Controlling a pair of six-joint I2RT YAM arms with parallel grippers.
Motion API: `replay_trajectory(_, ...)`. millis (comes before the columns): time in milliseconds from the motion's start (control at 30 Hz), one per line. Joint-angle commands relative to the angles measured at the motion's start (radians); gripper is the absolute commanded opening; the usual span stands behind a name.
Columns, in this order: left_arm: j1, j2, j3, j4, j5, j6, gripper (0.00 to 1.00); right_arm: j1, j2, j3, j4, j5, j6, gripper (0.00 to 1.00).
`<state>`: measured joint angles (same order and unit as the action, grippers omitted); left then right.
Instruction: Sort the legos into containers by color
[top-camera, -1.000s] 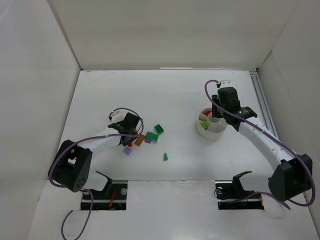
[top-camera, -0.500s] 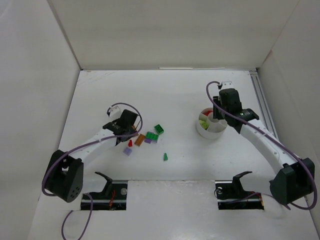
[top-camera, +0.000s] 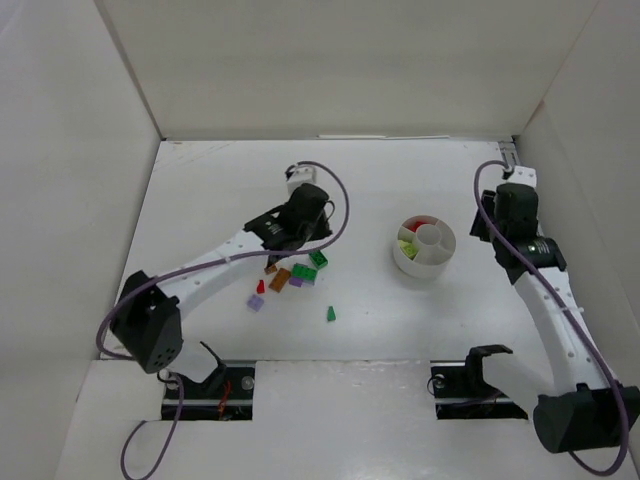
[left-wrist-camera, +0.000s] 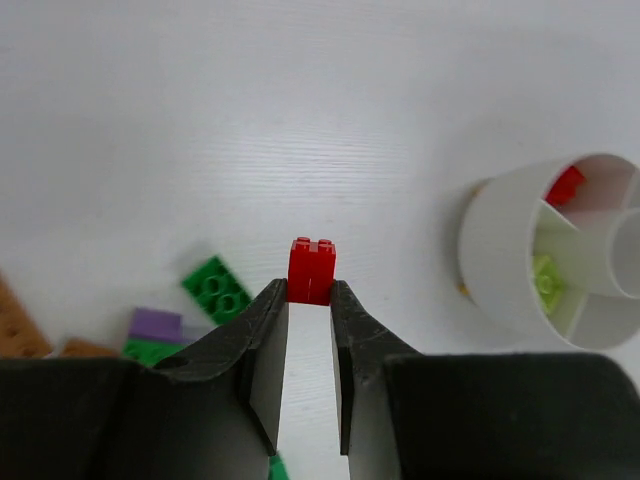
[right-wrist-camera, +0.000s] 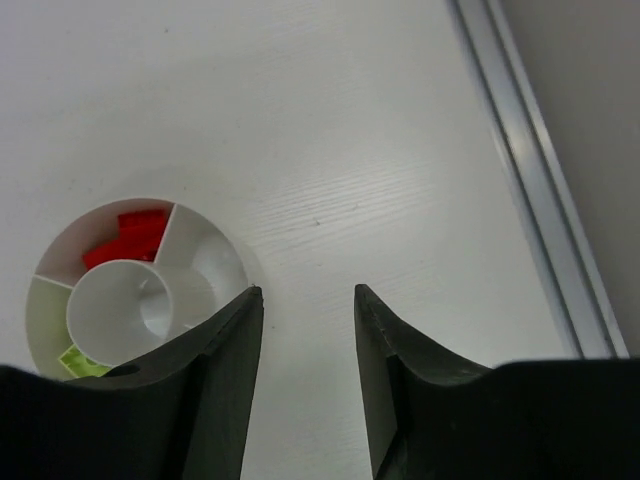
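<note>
The robot's left gripper should next move to its right in the top view, over the wedge of red legos, and let go of the matching red lego there.
My left gripper (top-camera: 316, 232) is shut on a red lego (left-wrist-camera: 311, 271), pinched at its fingertips (left-wrist-camera: 309, 292) above the table, between the loose pile and the white dish (top-camera: 410, 266). The dish also shows at the right of the left wrist view (left-wrist-camera: 500, 270). One wedge holds red legos (right-wrist-camera: 130, 235) and another a lime lego (left-wrist-camera: 545, 275). Loose legos lie below the left gripper: green (top-camera: 318, 258), orange-brown (top-camera: 280, 278), lilac (top-camera: 255, 301), red (top-camera: 261, 286) and a small dark green one (top-camera: 331, 313). My right gripper (top-camera: 508, 215) is open and empty (right-wrist-camera: 308, 292), just right of the dish (right-wrist-camera: 205, 255).
White walls enclose the table on the left, back and right. A metal rail (right-wrist-camera: 530, 170) runs along the right edge, close to the right gripper. The arm bases sit at the near edge.
My left gripper has lifted from the pile and moved up and right towards the dish with the red lego. My right gripper has moved right, off the dish.
</note>
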<state>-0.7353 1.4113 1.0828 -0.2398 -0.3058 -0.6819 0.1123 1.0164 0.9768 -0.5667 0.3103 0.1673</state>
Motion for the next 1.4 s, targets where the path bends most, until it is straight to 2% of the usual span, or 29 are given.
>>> replay_trajectory(0, -0.073, 0.096, 0.173, 0.099, 0.057, 0.151, 0.15, -0.061, -0.091, -0.021, -0.042, 0.033, 0.043, 0.48)
replay_trajectory(200, -0.116, 0.366, 0.437, 0.140, 0.244, 0.228, 0.12, -0.071, -0.280, -0.030, -0.094, 0.094, 0.052, 0.62)
replay_trajectory(300, -0.153, 0.486, 0.601, 0.128, 0.272, 0.261, 0.12, -0.071, -0.343, -0.021, -0.110, 0.104, 0.052, 0.72)
replay_trajectory(467, -0.200, 0.685, 0.927, 0.009, 0.284, 0.298, 0.12, -0.071, -0.380, -0.021, -0.119, 0.113, 0.052, 0.75)
replay_trajectory(533, -0.210, 0.759, 0.991, -0.022, 0.309, 0.298, 0.12, -0.071, -0.380, -0.021, -0.119, 0.113, 0.052, 0.77)
replay_trajectory(867, -0.210, 0.787, 0.970, -0.013, 0.318, 0.269, 0.12, -0.071, -0.362, -0.021, -0.110, 0.113, 0.052, 0.80)
replay_trajectory(1133, -0.210, 0.815, 0.982, -0.024, 0.300, 0.260, 0.20, -0.071, -0.361, -0.021, -0.110, 0.104, 0.052, 0.82)
replay_trajectory(1233, -0.210, 0.815, 0.982, -0.033, 0.289, 0.260, 0.26, -0.071, -0.361, -0.021, -0.110, 0.104, 0.052, 0.83)
replay_trajectory(1267, -0.210, 0.815, 0.982, -0.042, 0.289, 0.249, 0.32, -0.071, -0.361, -0.021, -0.110, 0.104, 0.052, 0.83)
replay_trajectory(1367, -0.210, 0.787, 0.970, -0.042, 0.264, 0.249, 0.37, -0.071, -0.361, -0.021, -0.110, 0.104, 0.052, 0.83)
